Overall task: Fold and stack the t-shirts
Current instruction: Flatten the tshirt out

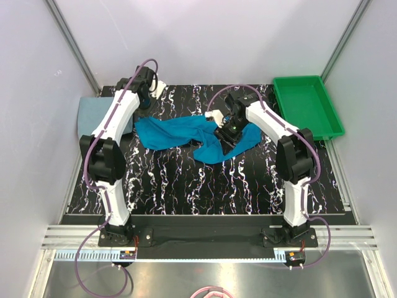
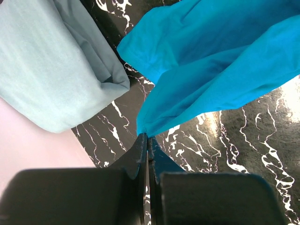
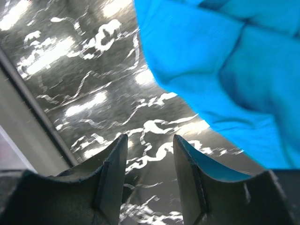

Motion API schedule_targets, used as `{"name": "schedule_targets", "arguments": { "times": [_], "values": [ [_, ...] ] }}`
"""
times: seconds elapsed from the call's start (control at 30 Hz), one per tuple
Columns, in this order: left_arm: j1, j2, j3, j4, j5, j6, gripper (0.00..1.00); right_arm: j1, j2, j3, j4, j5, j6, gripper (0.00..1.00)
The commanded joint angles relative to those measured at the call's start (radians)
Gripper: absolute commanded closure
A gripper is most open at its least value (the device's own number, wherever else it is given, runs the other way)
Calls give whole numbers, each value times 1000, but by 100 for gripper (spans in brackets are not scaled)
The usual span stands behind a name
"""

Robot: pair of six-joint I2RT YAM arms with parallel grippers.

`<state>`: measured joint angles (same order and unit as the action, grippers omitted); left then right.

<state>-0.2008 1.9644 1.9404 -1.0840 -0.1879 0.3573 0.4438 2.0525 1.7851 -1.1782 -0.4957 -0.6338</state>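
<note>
I will next move my right gripper to the left in the top view and down onto the teal shirt's crumpled near part (image 1: 209, 156) (image 3: 172, 62), because its open fingers are around bare table.
The bright teal-blue t-shirt (image 1: 180, 131) lies crumpled across the middle of the black marbled table. My left gripper (image 1: 144, 107) is at its far-left end; in the left wrist view the left gripper (image 2: 147, 137) is shut, pinching an edge of the teal cloth (image 2: 211, 61). The pale grey-blue t-shirt (image 1: 93, 115) lies folded at the table's left edge, and shows in the left wrist view (image 2: 51, 70) beside the teal one. My right gripper (image 1: 224, 138) hovers over the teal shirt's right part. In the right wrist view it (image 3: 149, 140) is open and empty, with the teal cloth (image 3: 225, 65) just ahead.
A green plastic tray (image 1: 307, 105) stands at the back right corner. White walls with metal posts close in the table on three sides. The table's edge strip (image 3: 33, 108) shows at the left of the right wrist view.
</note>
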Motion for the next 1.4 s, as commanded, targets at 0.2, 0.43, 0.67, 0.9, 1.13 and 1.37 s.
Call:
{"name": "schedule_targets", "arguments": {
  "times": [0.2, 0.43, 0.67, 0.9, 1.13, 1.37],
  "values": [
    [-29, -13, 3, 7, 11, -9, 100, -5, 167, 221, 68, -64, -20, 49],
    [-35, -33, -23, 4, 7, -4, 100, -5, 339, 431, -12, -130, 16, 50],
    [-35, -33, -26, 4, 13, -6, 100, -4, 374, 438, 11, -121, 40, 51],
    [-38, -27, -20, 3, 18, -7, 100, -5, 391, 419, 37, -110, 54, 51],
    [-43, -36, -32, 1, 11, -6, 100, -8, 436, 430, 57, -103, 74, 52],
    [-45, -47, -43, 1, 10, -4, 100, -16, 465, 442, 91, -86, 98, 52]
  ]
}}
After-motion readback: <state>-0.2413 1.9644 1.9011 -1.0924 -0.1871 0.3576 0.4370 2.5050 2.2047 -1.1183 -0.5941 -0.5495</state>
